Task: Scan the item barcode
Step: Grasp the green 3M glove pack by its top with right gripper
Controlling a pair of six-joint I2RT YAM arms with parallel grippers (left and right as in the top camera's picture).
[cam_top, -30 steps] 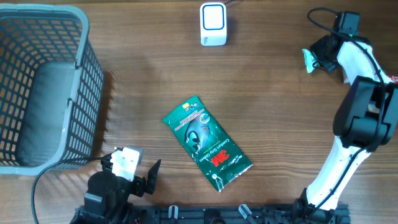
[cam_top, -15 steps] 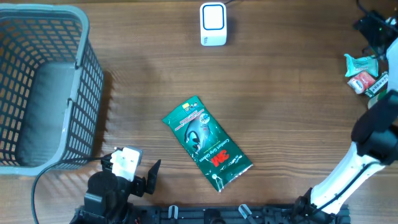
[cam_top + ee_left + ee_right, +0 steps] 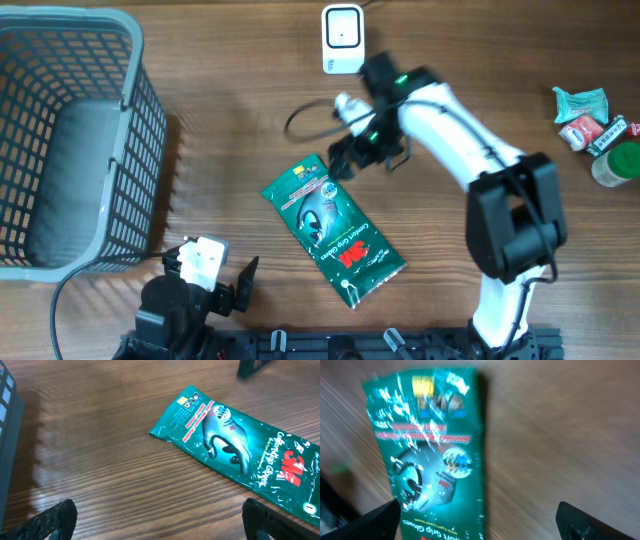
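Note:
My right gripper needs to move down and back next, onto the package's long edge by the round emblem [image 3: 344, 190] [image 3: 481, 464], because that edge runs between its open, spread fingers.
The item, a green 3M gloves package [image 3: 332, 228], lies flat and slanted on the wooden table's middle, printed face up; no barcode shows. The white scanner [image 3: 342, 38] stands at the back edge. My right gripper [image 3: 362, 155] hovers open just beyond the package's upper end. In the blurred right wrist view the package [image 3: 432, 460] fills the left half, between and ahead of the open gripper [image 3: 485, 522]. My left gripper [image 3: 225, 268] rests open at the front left. In its wrist view the package [image 3: 240, 455] lies ahead and to the right of that gripper [image 3: 160, 525].
A grey mesh basket [image 3: 140, 150] takes up the left side. Small packets and a bottle [image 3: 590, 120] sit at the right edge. A black cable [image 3: 305, 115] loops by the right wrist.
The right gripper opened and left a teal packet with the others at the right edge. The right arm then swung left to above the package's upper end. The left arm stayed still.

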